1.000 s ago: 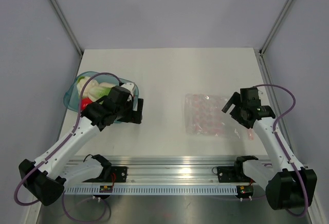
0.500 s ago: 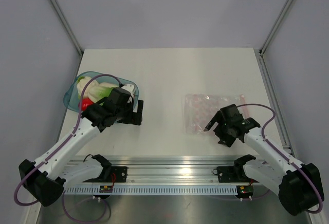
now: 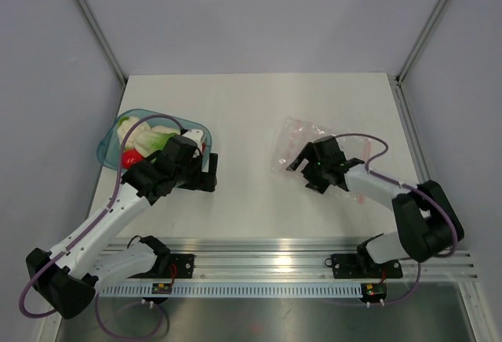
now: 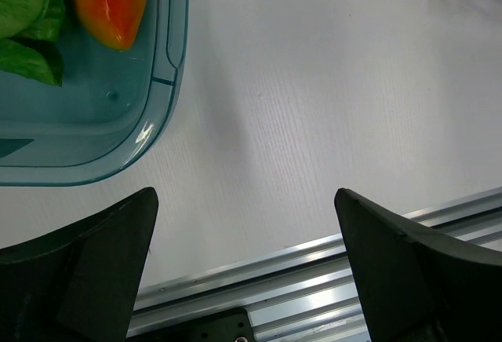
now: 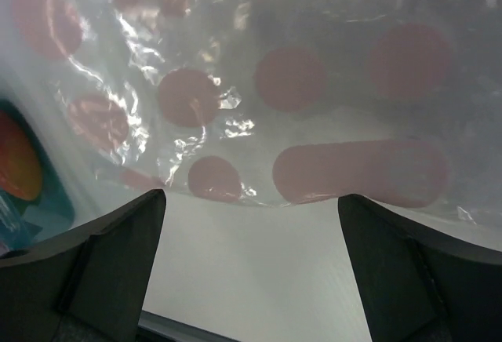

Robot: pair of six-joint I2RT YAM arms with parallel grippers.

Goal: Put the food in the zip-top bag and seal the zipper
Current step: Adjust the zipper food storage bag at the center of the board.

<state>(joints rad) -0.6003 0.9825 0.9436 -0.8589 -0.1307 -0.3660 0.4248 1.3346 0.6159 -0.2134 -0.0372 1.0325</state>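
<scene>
The right gripper's open fingers are at the bag's dotted part, so next the right gripper goes toward the right in the top view onto the bag's pinkish end edge.
The food [image 3: 141, 140] lies in a teal bowl [image 3: 110, 140] at the left: green leafy, red and cream pieces. The left wrist view shows an orange-red piece [image 4: 110, 1] and green leaves [image 4: 23, 40] in the bowl's corner [image 4: 161, 103]. My left gripper [image 3: 210, 171] [image 4: 245, 197] is open and empty over bare table beside the bowl. The zip-top bag [image 3: 307, 136] lies rumpled at centre right. My right gripper [image 3: 298, 163] [image 5: 251, 197] is open at the bag's near-left edge, and the pink-dotted plastic [image 5: 274, 83] sits just ahead of the fingers. I cannot pick out the zipper.
The aluminium rail [image 3: 267, 252] with both arm bases runs along the near edge. Grey walls enclose the table on three sides. The right forearm [image 3: 376, 189] lies low across the bag's near-right part.
My right arm has swung from the bag's right side across to its near-left edge. The bag has shifted left and rumpled. The left arm has barely moved.
</scene>
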